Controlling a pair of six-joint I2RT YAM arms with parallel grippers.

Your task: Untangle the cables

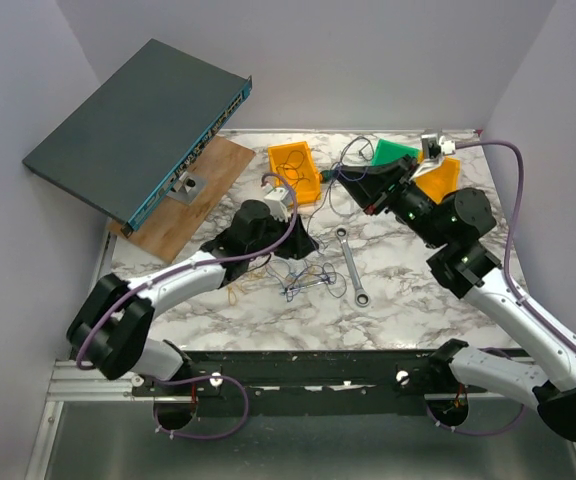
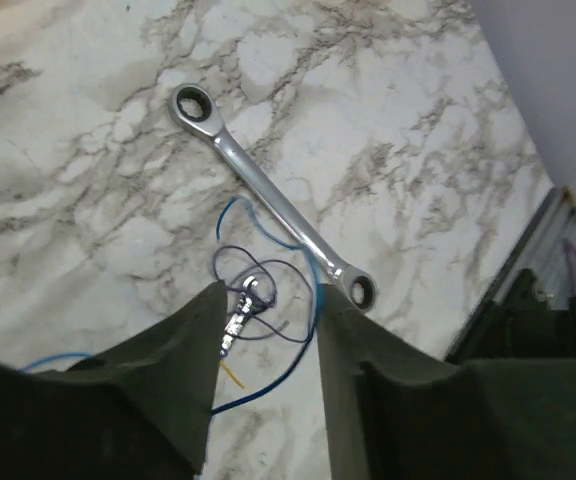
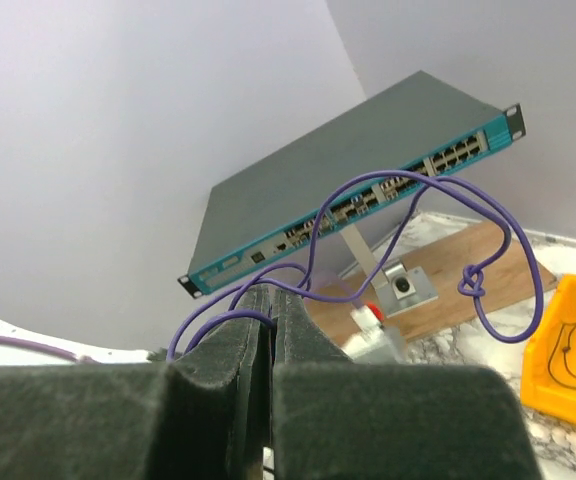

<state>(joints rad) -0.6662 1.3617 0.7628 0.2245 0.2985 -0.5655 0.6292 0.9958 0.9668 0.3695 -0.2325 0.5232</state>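
The yellow bin already holding wire is below my right gripper, to its left in the top view. My right gripper swings over it next, lowers and releases.
A small tangle of cables, thin blue and purple wires, lies on the marble table beside the wrench. My left gripper hangs just over it. In the left wrist view the left gripper is open, and a blue wire, a purple loop, a small metal connector and a yellow end lie on the table between its fingers, ungripped. My right gripper is raised at the back of the table. The right gripper is shut on a thin purple wire that arcs upward and has a knot.
A silver ratchet wrench lies right of the tangle. A yellow bin with a dark wire, an orange bin and a green piece stand at the back. A network switch tilts over a wooden board at the left.
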